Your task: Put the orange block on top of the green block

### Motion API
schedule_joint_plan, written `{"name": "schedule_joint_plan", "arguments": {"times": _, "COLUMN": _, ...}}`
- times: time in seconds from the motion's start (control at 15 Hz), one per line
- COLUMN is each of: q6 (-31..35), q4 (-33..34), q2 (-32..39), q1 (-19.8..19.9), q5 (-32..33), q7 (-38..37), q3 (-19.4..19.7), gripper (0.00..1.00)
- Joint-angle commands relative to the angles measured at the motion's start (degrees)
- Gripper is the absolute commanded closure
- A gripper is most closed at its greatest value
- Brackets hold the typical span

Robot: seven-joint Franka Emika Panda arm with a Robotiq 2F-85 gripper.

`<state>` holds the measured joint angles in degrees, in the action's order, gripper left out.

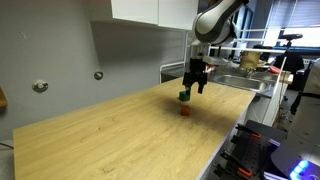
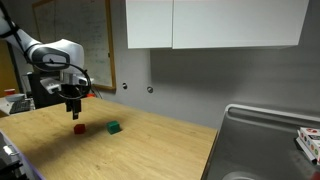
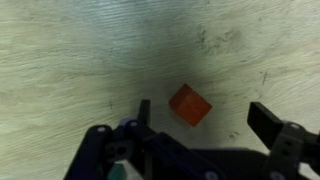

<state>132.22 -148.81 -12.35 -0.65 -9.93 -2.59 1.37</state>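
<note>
The orange block (image 1: pixel 185 112) (image 3: pixel 190 105) is still lower and a bit outward on the tabletop. My gripper should move outward and down next, to put its open fingers around the block.
The orange block (image 3: pixel 190 105) is a tiny orange-red cube lying on the light wood table; it shows in both exterior views (image 1: pixel 185 111) (image 2: pixel 79 128). The green block (image 2: pixel 114 127) is a tiny dark green cube a short way beside it, also seen under the arm (image 1: pixel 184 97). My gripper (image 3: pixel 205 118) is open and empty, hovering just above the orange block, with a finger on each side of it in the wrist view. In the exterior views the gripper (image 1: pixel 197 88) (image 2: pixel 73 112) hangs over the orange block without touching it.
The wooden tabletop (image 1: pixel 110 135) stretches wide around the blocks. A metal sink (image 2: pixel 265 145) lies at one end of the counter. White cabinets (image 2: pixel 215 22) hang on the wall above. Cluttered equipment stands beyond the table's edge (image 1: pixel 290 90).
</note>
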Motion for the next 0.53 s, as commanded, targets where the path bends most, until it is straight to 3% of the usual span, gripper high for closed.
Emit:
{"name": "schedule_joint_plan", "arguments": {"times": 0.0, "q6": 2.2, "q4": 3.0, "q2": 6.2, "q1": 0.2, "q5": -1.2, "q7": -2.9, "q3": -0.5, "gripper": 0.0}}
{"name": "schedule_joint_plan", "arguments": {"times": 0.47, "q6": 2.8, "q4": 8.3, "q2": 14.8, "q1": -0.7, "q5": -0.3, "q7": -6.5, "q3": -1.8, "gripper": 0.0}}
